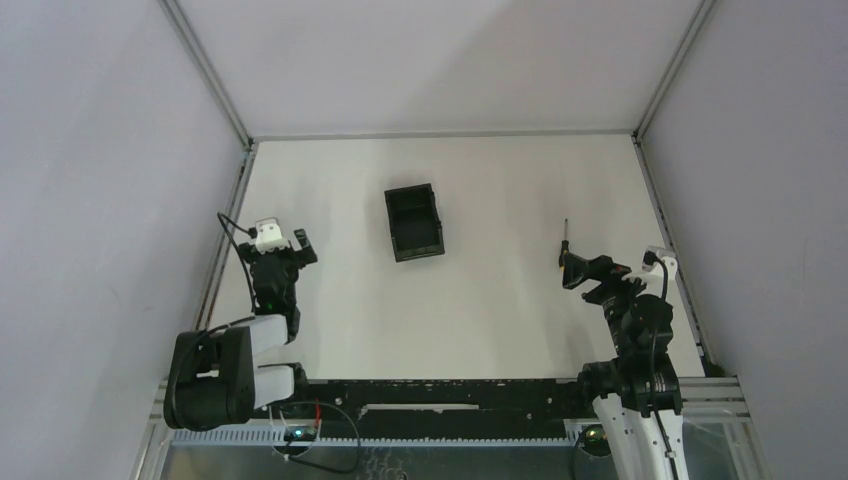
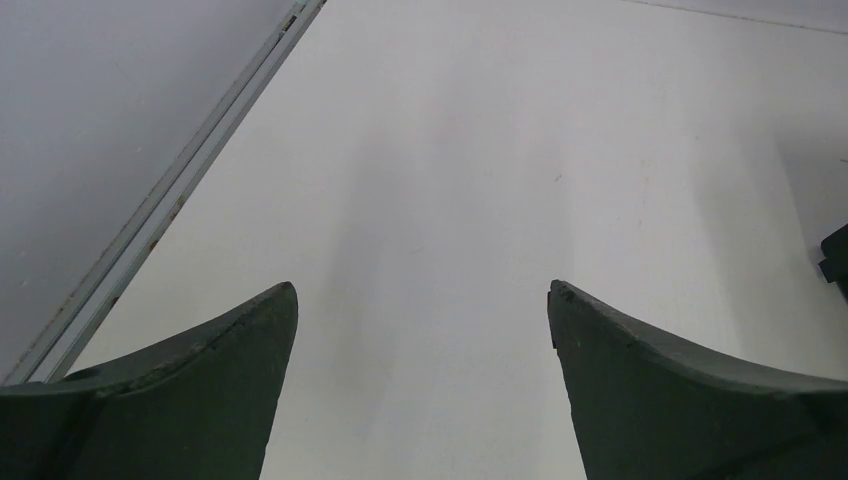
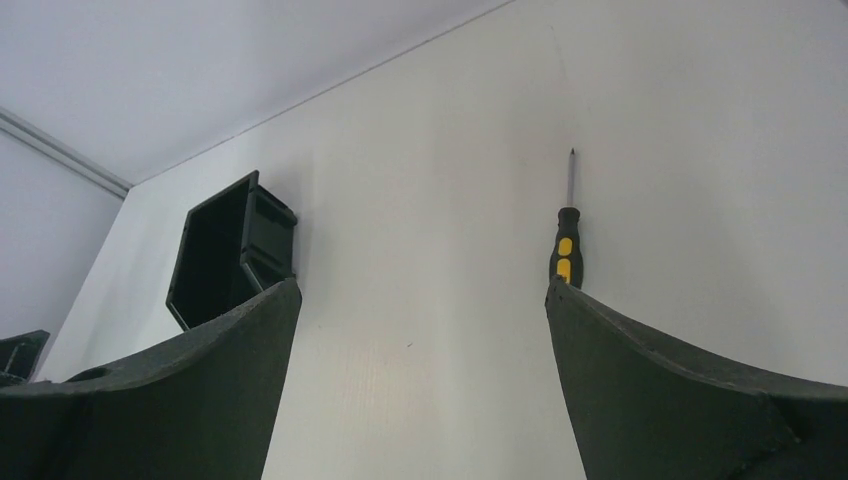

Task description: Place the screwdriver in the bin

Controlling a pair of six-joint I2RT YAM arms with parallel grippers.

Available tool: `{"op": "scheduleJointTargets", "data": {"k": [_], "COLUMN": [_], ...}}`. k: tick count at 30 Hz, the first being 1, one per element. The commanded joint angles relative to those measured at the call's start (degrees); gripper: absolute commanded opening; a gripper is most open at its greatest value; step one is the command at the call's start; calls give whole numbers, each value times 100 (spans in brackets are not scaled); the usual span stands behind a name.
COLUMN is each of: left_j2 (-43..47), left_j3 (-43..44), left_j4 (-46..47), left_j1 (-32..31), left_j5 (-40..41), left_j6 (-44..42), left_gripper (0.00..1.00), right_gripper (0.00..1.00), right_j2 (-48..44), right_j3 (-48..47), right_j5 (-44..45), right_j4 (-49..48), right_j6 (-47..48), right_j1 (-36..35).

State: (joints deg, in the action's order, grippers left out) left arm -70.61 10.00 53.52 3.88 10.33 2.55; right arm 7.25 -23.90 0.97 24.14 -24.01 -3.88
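My right gripper moves outward, turns and lowers over the black and yellow handle of the screwdriver (image 1: 564, 242) (image 3: 565, 252) next, because that thick grip stands wider than the thin stem.
The screwdriver (image 1: 564, 242) lies on the white table at the right, shaft pointing away from the arms. In the right wrist view its yellow and black handle (image 3: 565, 250) sits just beyond my right finger's tip, partly hidden by it. The black bin (image 1: 414, 222) stands empty at the table's middle, far side; it also shows in the right wrist view (image 3: 225, 250). My right gripper (image 1: 588, 272) (image 3: 420, 290) is open and empty, just short of the handle. My left gripper (image 1: 288, 246) (image 2: 420, 290) is open and empty over bare table at the left.
Metal frame rails run along the table's left edge (image 1: 228, 225) and right edge (image 1: 668, 235). Grey walls close in the sides and back. A dark corner of the bin (image 2: 836, 262) shows at the right edge of the left wrist view.
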Motion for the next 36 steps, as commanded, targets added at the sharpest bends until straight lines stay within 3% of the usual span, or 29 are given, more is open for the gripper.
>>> {"op": "scheduleJointTargets", "data": {"k": [1, 6, 9, 12, 17, 20, 23, 29, 36], "left_j2": [-10, -14, -14, -14, -10, -14, -10, -12, -14], "left_j3": [313, 312, 310, 310, 312, 311, 306, 313, 311], "left_j4": [230, 235, 228, 236, 237, 230, 229, 229, 227], "left_j1": [-25, -28, -29, -25, -30, -28, -28, -28, -29], "left_j5": [19, 19, 16, 19, 21, 17, 21, 21, 23], "left_j6": [-79, -79, -79, -79, -81, -84, -79, -83, -81], "left_gripper": [100, 100, 100, 100, 100, 100, 100, 100, 100], "right_gripper": [100, 99, 98, 98, 100, 100, 97, 84, 64], "right_j2": [99, 357, 1119, 2743, 6003, 7548, 8565, 9819, 10512], "right_j3": [-36, -370, -1025, -2602, -5285, -6396, -6625, -5981, -5448], "right_j5": [84, -566, -299, 429, 849, 878, 741, 324, 187], "right_j4": [-355, -924, -913, 41, 2203, 3285, 3391, 2756, 2157], "right_j6": [-234, 348, 421, 585, 1284, 1387, 1416, 1419, 1517], "right_j1": [-27, -25, -23, -17, 82, 203, 275, 317, 344]}}
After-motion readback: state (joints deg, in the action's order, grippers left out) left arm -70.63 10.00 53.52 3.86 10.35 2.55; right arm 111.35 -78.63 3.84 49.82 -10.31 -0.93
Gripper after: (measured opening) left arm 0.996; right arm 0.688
